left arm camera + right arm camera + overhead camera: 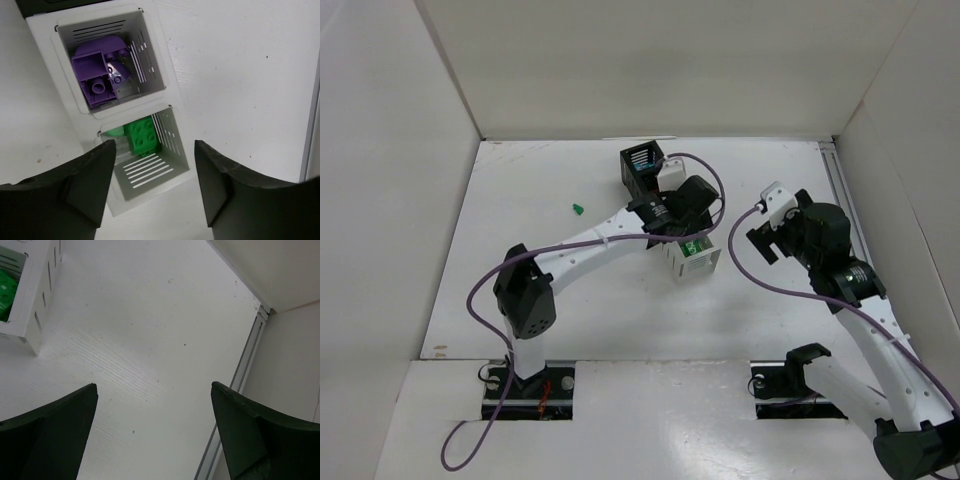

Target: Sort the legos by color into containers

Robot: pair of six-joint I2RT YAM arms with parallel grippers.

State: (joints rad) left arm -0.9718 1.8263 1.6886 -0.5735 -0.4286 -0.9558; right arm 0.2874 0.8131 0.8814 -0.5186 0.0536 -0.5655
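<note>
My right gripper crosses over and lowers onto the loose green lego next, since that lego lies past the bins, to the gripper's left in the top view.
The containers stand in a joined row: a black bin [640, 160] with cyan inside at the far end and a white bin [692, 262] at the near end. My left gripper [692, 228] is open and empty above the white bins. In the left wrist view my left gripper [155, 150] hangs over a white bin [165, 170] that holds green legos [142, 135], and the neighbouring white bin [150, 30] holds purple legos [97, 75]. One green lego [577, 209] lies loose on the table, left of the row. My right gripper [765, 235] is open and empty to the right of the row.
White walls enclose the table on the left, back and right. A metal rail [245, 370] runs along the right wall's foot. In the right wrist view my right gripper [154, 387] is over bare table, with a corner of the green-filled white bin [30, 325] at upper left.
</note>
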